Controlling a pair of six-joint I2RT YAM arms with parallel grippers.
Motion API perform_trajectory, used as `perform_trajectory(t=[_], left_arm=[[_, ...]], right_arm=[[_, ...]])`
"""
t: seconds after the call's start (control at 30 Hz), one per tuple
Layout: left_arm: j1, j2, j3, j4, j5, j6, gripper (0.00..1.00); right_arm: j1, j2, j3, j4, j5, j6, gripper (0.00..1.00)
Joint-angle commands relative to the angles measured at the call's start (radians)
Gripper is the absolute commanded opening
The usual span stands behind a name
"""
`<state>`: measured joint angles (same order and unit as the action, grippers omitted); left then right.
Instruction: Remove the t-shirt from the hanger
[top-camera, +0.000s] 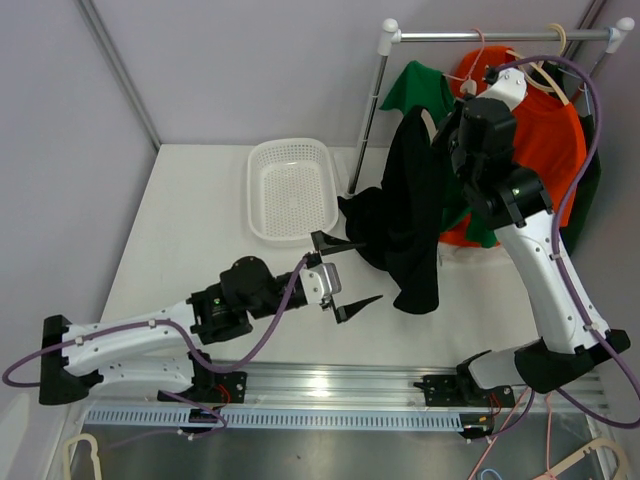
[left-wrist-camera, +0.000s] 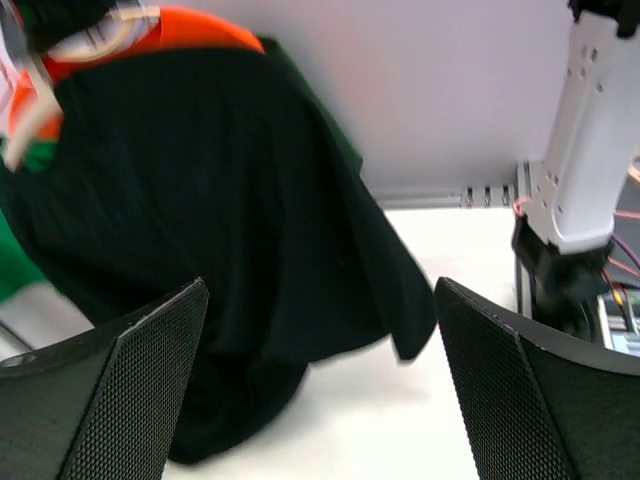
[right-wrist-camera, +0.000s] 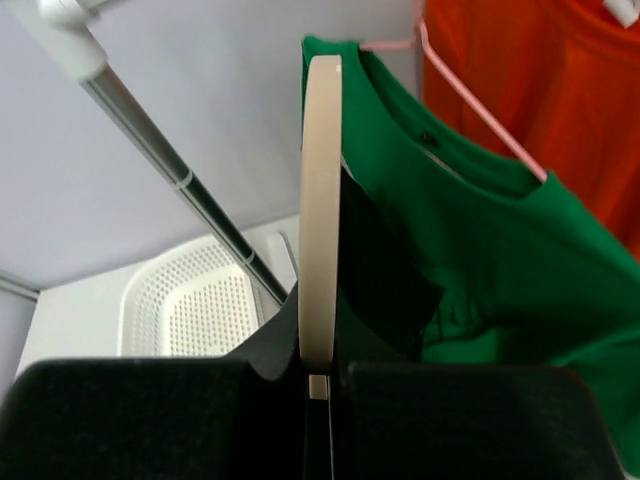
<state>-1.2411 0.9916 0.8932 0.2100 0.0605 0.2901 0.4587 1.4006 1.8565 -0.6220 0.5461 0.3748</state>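
Note:
The left gripper moves its open fingers to the right in the top view around the black t-shirt's near end (top-camera: 414, 284) (left-wrist-camera: 375, 285) next, since it hangs that way.
A black t-shirt (top-camera: 408, 215) hangs from a cream hanger (right-wrist-camera: 320, 200) that my right gripper (top-camera: 452, 130) holds in the air in front of the clothes rail. Its lower hem drapes onto the table. The right gripper (right-wrist-camera: 320, 375) is shut on the hanger's flat bar. My left gripper (top-camera: 345, 275) is open and empty well above the table, just left of the shirt. In the left wrist view the black t-shirt (left-wrist-camera: 220, 230) fills the space ahead of the spread fingers (left-wrist-camera: 130, 390).
A white perforated basket (top-camera: 292, 188) stands at the back of the table. A metal rail (top-camera: 500, 36) on a pole (top-camera: 366, 125) carries a green shirt (top-camera: 420, 90) on a pink hanger and an orange shirt (top-camera: 545, 140) on a cream one. The right arm's base (left-wrist-camera: 575, 190) stands at the right.

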Motion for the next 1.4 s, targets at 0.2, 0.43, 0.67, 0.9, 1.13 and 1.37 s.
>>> perform_trajectory(t=[0.2, 0.43, 0.67, 0.9, 1.13, 1.37], left_arm=[[-0.032, 0.185, 0.128, 0.204, 0.042, 0.055, 0.99], [-0.055, 0.291, 0.153, 0.264, 0.022, -0.003, 1.0], [-0.083, 0.41, 0.199, 0.279, -0.129, -0.032, 0.82], [-0.141, 0.484, 0.219, 0.321, -0.342, -0.042, 0.37], [-0.158, 0.469, 0.234, 0.299, -0.446, -0.028, 0.01], [-0.267, 0.343, 0.156, 0.26, -0.136, 0.004, 0.01]], right_arm=[[0.029, -0.129, -0.089, 0.103, -0.02, 0.041, 0.0], [0.041, -0.115, -0.059, 0.113, -0.031, 0.027, 0.0], [0.057, -0.109, -0.054, 0.134, -0.037, 0.016, 0.0], [0.066, -0.1, -0.036, 0.15, -0.031, 0.001, 0.0], [0.069, -0.094, -0.031, 0.168, -0.008, -0.02, 0.0], [0.069, -0.052, -0.022, 0.22, 0.031, -0.085, 0.0]])
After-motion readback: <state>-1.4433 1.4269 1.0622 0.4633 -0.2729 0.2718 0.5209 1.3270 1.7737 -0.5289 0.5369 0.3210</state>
